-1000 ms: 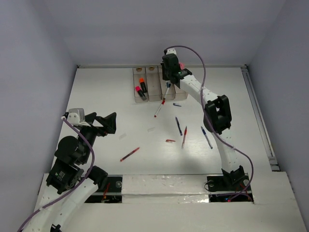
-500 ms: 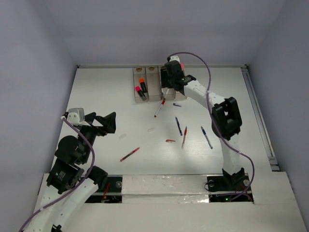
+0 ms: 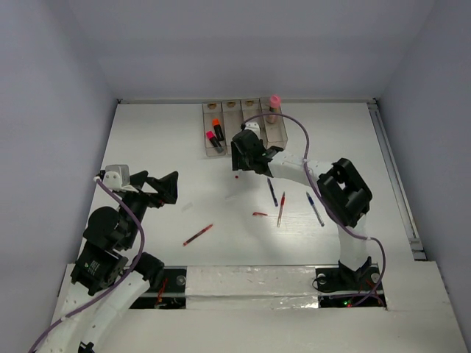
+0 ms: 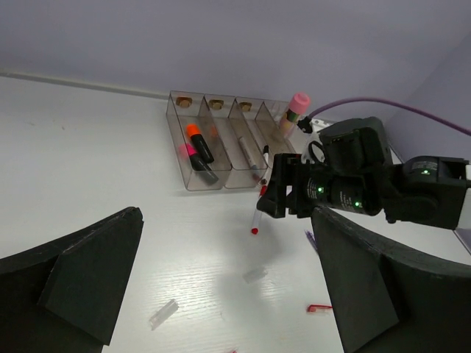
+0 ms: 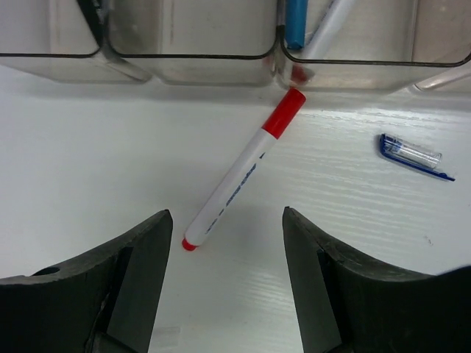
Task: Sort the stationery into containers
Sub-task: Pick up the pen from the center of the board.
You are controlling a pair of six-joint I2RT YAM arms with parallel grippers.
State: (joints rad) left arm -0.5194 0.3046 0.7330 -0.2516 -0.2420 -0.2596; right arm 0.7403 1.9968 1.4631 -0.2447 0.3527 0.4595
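My right gripper is open with the marker's slanted white body below the gap between its fingers, so I will lower it onto the barrel's middle (image 5: 229,188) and close.
The containers (image 3: 243,126) are a row of clear bins at the back of the table. The left bin (image 4: 193,132) holds an orange-capped highlighter (image 3: 216,125) and a pink-capped one (image 3: 211,137). A pink-capped glue stick (image 3: 274,101) stands in the right bin. A white marker (image 5: 243,173) with a red cap lies slanted on the table, its cap against the bin front. My right gripper (image 5: 226,220) hangs open just above it, the marker's lower end near the left finger. My left gripper (image 3: 165,187) stands open and empty at the left.
Loose on the table are a red pen (image 3: 197,234), a blue pen (image 3: 272,191), another red pen (image 3: 281,208) and another blue pen (image 3: 315,209). A red cap (image 3: 259,214) and a blue cap (image 5: 412,154) lie nearby, with clear plastic bits (image 4: 163,314).
My right gripper opened above the bins, then came toward the near side and down over the white marker. The glue stick now shows. The left arm has not moved.
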